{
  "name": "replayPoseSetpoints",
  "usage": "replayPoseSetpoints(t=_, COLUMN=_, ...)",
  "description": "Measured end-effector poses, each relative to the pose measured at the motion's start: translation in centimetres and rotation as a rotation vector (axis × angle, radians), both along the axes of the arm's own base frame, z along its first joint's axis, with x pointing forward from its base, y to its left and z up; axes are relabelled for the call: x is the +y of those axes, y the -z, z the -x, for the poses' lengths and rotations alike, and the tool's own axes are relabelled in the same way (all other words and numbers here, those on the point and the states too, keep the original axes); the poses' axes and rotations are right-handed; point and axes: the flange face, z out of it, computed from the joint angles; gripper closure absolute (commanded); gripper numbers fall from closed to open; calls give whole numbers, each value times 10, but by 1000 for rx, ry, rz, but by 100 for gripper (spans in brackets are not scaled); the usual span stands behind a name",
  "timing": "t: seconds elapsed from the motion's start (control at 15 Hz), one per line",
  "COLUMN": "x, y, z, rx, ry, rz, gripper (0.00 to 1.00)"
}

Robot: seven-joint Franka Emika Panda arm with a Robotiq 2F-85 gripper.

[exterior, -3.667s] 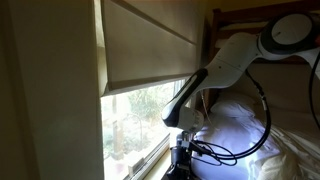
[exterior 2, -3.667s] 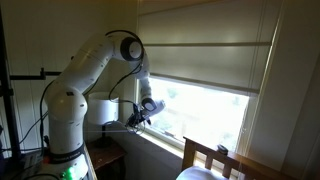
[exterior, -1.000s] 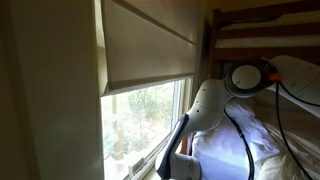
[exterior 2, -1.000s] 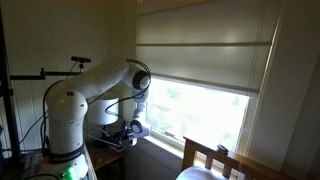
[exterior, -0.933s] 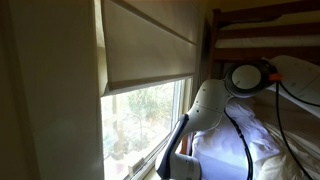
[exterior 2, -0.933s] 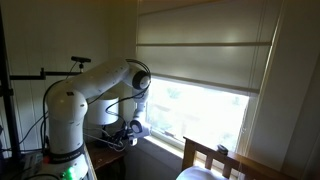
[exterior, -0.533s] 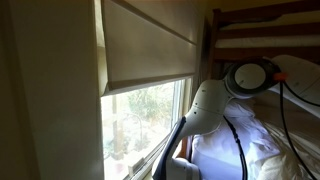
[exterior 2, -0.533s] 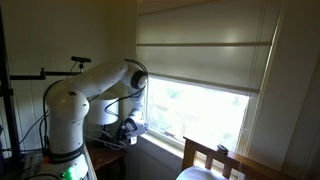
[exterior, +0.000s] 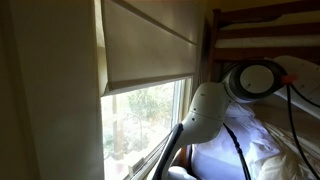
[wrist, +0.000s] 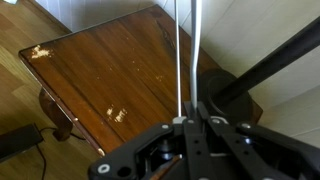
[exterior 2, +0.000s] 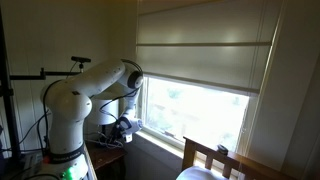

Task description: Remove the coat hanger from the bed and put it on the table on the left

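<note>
The coat hanger [wrist: 180, 60] has open tabletop below it, so next my gripper needs to move down toward the brown wooden table, beside the dark bar's round base, and release it.
In the wrist view my gripper [wrist: 190, 122] is shut on the coat hanger [wrist: 180, 60], whose thin pale rods run straight up from between the jaws. Below it lies the brown wooden table [wrist: 100, 70], glossy with light spots. In an exterior view the gripper [exterior 2: 121, 130] hangs low by the window, just above the table [exterior 2: 104, 156]; the hanger is too thin to make out there. The bed [exterior: 258, 14] shows as a dark wood frame with white bedding [exterior: 262, 140] behind the arm [exterior: 212, 108]. Its slatted wooden end [exterior 2: 205, 156] is at the lower right.
A window with a drawn blind [exterior: 150, 45] and its sill [exterior 2: 165, 145] run close beside the arm. A dark slanted bar [wrist: 270, 62] crosses to the right of the gripper. A black cable [wrist: 20, 140] lies on the wooden floor left of the table.
The arm has swung away from the bed and sunk lower along the window, bringing the gripper with the hanger down towards the table. The jaws have stayed shut.
</note>
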Motion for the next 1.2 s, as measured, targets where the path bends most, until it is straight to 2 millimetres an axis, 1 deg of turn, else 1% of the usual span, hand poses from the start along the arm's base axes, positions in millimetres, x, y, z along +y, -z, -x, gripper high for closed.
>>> replayPoseSetpoints(t=0.33, x=15, y=27, z=-1, rx=16, ry=12, rz=-9, gripper=99)
replayPoseSetpoints(t=0.6, x=28, y=47, z=-2, rx=89, ry=80, rz=38, gripper=99)
replayPoseSetpoints(t=0.93, x=50, y=57, z=-2, rx=164, ry=130, rz=128, gripper=99)
replayPoseSetpoints(t=1.2, x=56, y=58, z=-4, rx=195, ry=184, rz=227, gripper=99)
